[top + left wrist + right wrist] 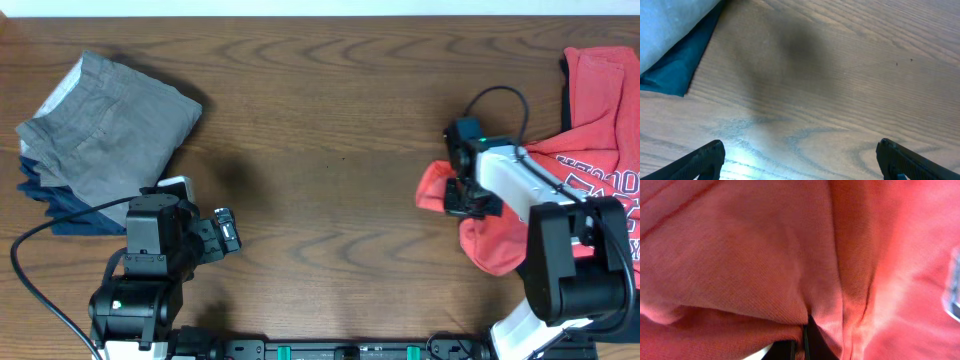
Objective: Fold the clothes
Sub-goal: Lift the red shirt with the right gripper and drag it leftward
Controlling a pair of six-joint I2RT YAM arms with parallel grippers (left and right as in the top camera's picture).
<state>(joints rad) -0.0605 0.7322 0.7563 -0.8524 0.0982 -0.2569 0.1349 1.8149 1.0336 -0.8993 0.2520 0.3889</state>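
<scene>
I should raise my right gripper and carry the held fold over the bare wood to release it, since that lies to its left in the overhead view.
The coral-red T-shirt (590,170) lies crumpled at the right side of the table, navy-and-white lettering partly showing. My right gripper (462,195) is shut on a fold of its left edge, and red fabric (765,265) fills the right wrist view, pinched between the dark fingers (802,347). A dark garment edge (567,100) peeks from under the shirt. My left gripper (222,235) is open and empty over bare wood near the front left; its fingertips (800,160) show wide apart.
A folded stack with a grey garment (105,135) on top of blue pieces (60,205) sits at the back left; its blue corner (675,75) shows in the left wrist view. Bare wooden table (330,130) lies between the arms.
</scene>
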